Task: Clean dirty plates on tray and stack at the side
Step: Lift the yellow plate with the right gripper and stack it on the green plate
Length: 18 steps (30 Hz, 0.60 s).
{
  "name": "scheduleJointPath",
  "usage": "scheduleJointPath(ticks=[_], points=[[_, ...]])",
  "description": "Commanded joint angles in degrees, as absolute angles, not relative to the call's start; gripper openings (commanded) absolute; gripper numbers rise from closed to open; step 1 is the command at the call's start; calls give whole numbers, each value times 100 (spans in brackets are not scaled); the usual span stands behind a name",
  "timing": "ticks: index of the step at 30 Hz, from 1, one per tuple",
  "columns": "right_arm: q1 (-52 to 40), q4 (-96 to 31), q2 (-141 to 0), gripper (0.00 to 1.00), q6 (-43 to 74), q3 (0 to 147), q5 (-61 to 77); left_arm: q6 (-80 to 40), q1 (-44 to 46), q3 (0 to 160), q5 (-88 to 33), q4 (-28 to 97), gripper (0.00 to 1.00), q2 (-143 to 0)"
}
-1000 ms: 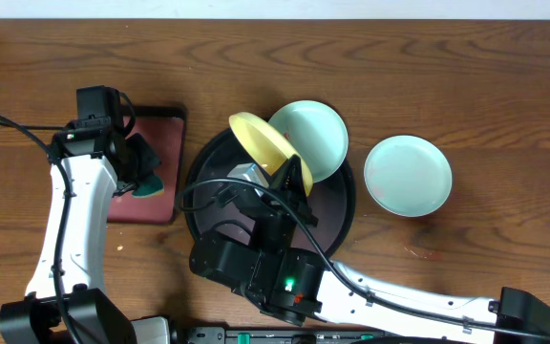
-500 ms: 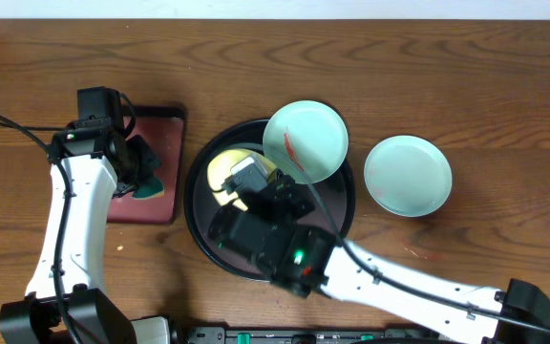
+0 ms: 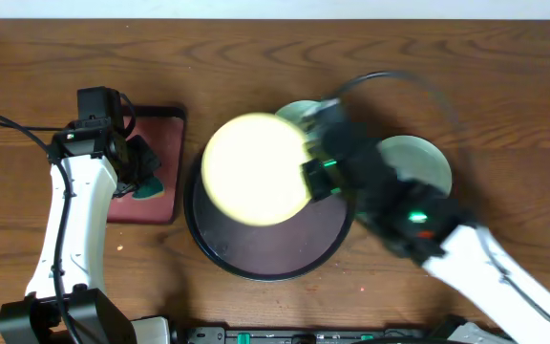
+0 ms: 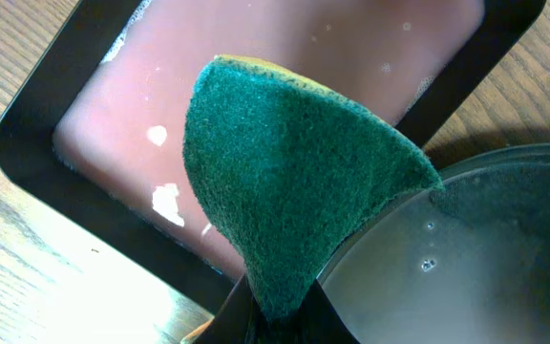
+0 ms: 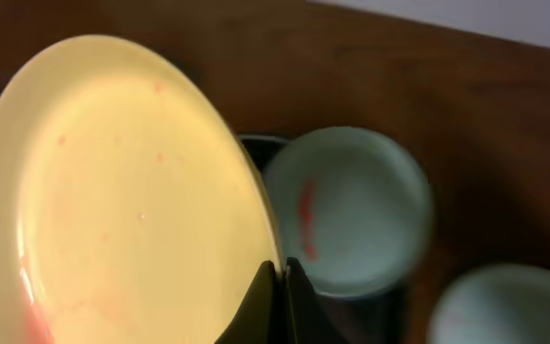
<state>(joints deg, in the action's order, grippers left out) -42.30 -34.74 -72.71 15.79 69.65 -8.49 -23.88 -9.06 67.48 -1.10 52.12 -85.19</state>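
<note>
My right gripper is not yet above the second mint plate [image 3: 416, 161], which lies to its right in the overhead view. I need to move over that plate, lower the yellow plate [image 3: 254, 169] and release it.
My right gripper [image 3: 306, 172] is shut on the rim of the pale yellow plate [image 3: 254, 169] and holds it raised above the black tray [image 3: 256, 260]; in the right wrist view the yellow plate [image 5: 113, 191] shows faint red marks. A mint plate with a red smear [image 5: 347, 210] rests on the tray's far rim, mostly hidden overhead [image 3: 294, 112]. A second mint plate [image 3: 426, 161] lies on the table right of the tray, partly under my arm. My left gripper [image 4: 280, 311] is shut on a green sponge [image 4: 294, 182] over the dark-red tray.
The dark-red rectangular tray [image 3: 151, 205] holding pinkish water [image 4: 256, 57] sits left of the black tray. The right arm [image 3: 428, 225] crosses the table's right side. Cables trail at the far left.
The right arm has swung from the front centre to the right side. The yellow plate has turned in the air and now faces upward. The left arm has not moved.
</note>
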Motion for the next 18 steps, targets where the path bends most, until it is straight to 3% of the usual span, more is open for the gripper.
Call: scheduleJointPath(ticks=[1, 5, 11, 18], points=[[-3192, -3933, -6613, 1, 1988, 7048, -508, -2270, -932, 6836, -36, 5221, 7, -8573], [-1605, -4744, -6300, 1, 2215, 7046, -508, -2270, -932, 6836, -36, 5201, 7, -8573], [-141, -5430, -6593, 1, 2226, 6904, -508, -2270, -932, 6836, -36, 5179, 8, -8573], [519, -5393, -7498, 1, 2226, 6541, -489, -2270, -930, 6836, -36, 5181, 7, -8573]])
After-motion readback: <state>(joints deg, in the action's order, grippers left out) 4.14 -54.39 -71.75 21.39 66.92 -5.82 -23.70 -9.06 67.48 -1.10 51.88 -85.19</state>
